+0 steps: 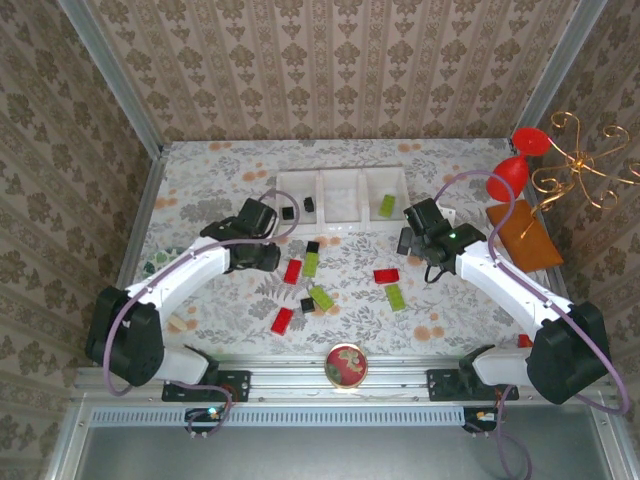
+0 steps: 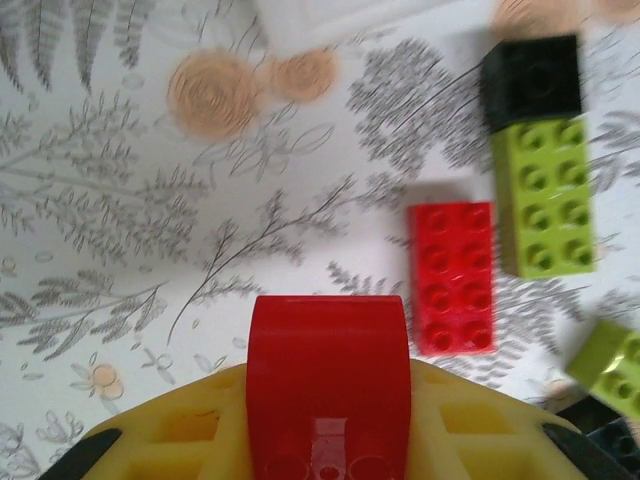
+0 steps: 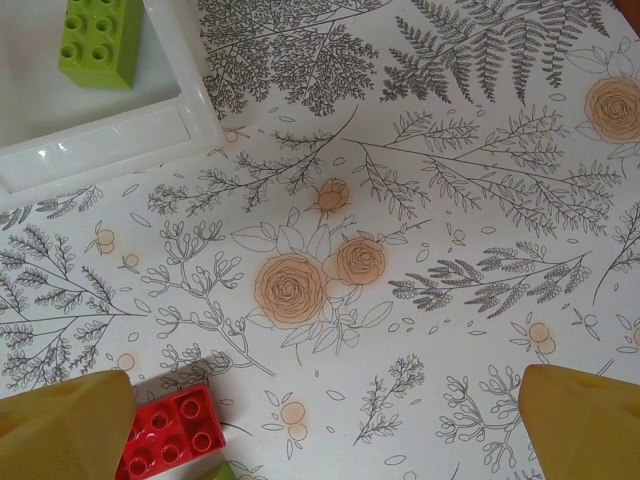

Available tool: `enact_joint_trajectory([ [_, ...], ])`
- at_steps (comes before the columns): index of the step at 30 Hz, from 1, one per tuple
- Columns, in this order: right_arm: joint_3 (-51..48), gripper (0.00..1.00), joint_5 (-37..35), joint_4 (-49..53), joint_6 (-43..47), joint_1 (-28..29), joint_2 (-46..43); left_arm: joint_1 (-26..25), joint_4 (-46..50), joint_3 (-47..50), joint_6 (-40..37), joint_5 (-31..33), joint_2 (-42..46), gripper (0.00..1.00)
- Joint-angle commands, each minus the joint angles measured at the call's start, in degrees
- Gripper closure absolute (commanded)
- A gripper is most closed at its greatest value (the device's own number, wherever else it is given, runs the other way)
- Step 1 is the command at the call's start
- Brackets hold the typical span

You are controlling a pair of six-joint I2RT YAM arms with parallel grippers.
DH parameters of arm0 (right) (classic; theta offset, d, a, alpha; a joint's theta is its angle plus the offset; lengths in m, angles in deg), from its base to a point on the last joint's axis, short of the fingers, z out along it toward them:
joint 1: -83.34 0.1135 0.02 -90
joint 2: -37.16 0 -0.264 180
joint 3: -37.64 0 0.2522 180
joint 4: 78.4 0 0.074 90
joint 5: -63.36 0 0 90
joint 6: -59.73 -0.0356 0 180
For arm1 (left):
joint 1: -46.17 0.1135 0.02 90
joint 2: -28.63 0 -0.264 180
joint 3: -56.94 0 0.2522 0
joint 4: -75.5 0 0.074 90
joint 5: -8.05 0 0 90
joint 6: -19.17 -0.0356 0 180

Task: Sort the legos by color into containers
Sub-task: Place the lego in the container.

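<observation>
My left gripper carries the red brick outward over the tray's empty middle cell next, then releases it.
The white three-compartment tray [image 1: 340, 232] sits at the back centre, with two black bricks [image 1: 289, 213] in its left cell and a lime-green brick [image 1: 386, 206] in its right cell. Loose red [image 1: 292, 271], green [image 1: 310, 264] and black [image 1: 313, 246] bricks lie in front of it. My left gripper [image 1: 265, 257] hovers left of them, shut on a red brick [image 2: 328, 360] between its yellow fingers [image 2: 460, 420]. My right gripper [image 1: 412, 242] is open over bare table near the tray's right corner [image 3: 120, 150], with a red brick [image 3: 170, 435] by its left finger [image 3: 60, 425].
More bricks lie further forward: red [image 1: 386, 275], green [image 1: 396, 296], green [image 1: 322, 298], black [image 1: 307, 304], red [image 1: 282, 320]. A round red-patterned dish [image 1: 346, 365] rests at the near edge. A red goblet [image 1: 515, 165] and an orange pad [image 1: 522, 235] stand at the right.
</observation>
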Motion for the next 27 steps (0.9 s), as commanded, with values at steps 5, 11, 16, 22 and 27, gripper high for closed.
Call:
enact_joint_trajectory([
  [5,-1.08,0.00,-2.49,-0.13,-0.49,0.27,-1.27,-4.90,-7.71,-3.10,4.26,0.29,0.16,0.77],
  [11,-2.00,0.00,-2.49,-0.74,-0.82,0.27,-1.98,-9.06,-11.75,-6.33,4.92,0.33,-2.53,0.78],
  [16,-2.18,0.00,-2.66,-1.09,-0.93,0.27,-2.04,-11.81,-15.33,-9.77,4.69,-0.52,-6.13,0.77],
  [22,-2.27,0.00,-2.84,-1.36,-1.19,0.27,-1.89,-14.19,-18.71,-15.82,3.06,-0.94,-12.60,0.77],
  [27,-2.27,0.00,-2.58,-1.67,-1.36,0.27,-1.97,-14.62,-19.16,-22.29,1.08,-0.41,-19.04,0.77],
])
